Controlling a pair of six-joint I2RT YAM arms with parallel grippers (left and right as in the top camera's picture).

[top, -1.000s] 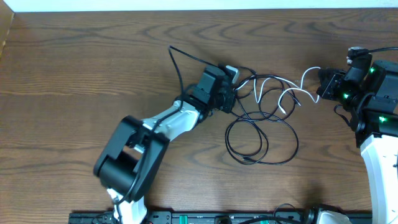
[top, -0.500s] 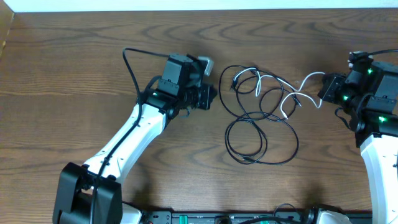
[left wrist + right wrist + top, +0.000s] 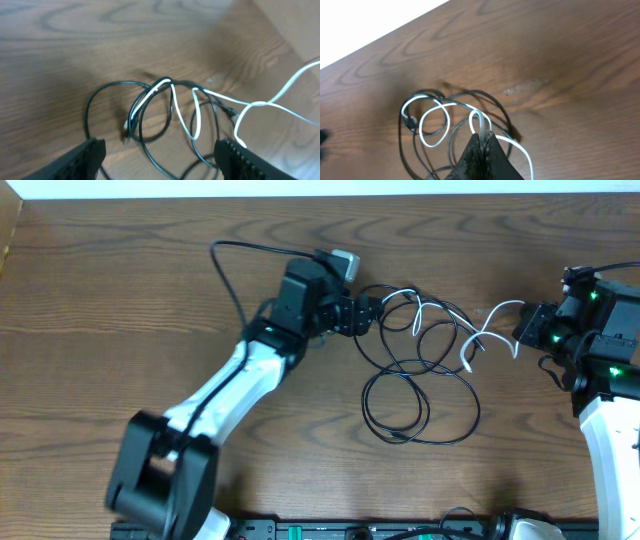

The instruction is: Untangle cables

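My left gripper moves down and across onto the black loop around the white tip (image 3: 386,302) (image 3: 141,131) next, since that loop lies below it, to its right in the overhead view.
The cables lie tangled at mid-table: a long black cable (image 3: 420,395) in several loops and a shorter white cable (image 3: 470,345) threaded through its upper loops. My left gripper (image 3: 365,315) stands open at the tangle's left edge; in its wrist view the fingers (image 3: 92,150) straddle the black cable (image 3: 100,95) and white cable (image 3: 185,115) without gripping either. My right gripper (image 3: 520,330) is shut on the white cable's right end. The right wrist view shows the white cable (image 3: 432,127) pinched at the fingertips of the right gripper (image 3: 482,137), over the black cable (image 3: 490,97).
The left arm's own thick black wire (image 3: 225,265) arcs over the table behind it. The right arm's body (image 3: 610,380) stands at the right edge. A black rail (image 3: 350,530) runs along the front edge. The table's far edge (image 3: 320,194) is at the top.
The left gripper swung left away from the tangle while open, then came back right to its left edge. The upper black loops shifted. The right gripper kept its hold.
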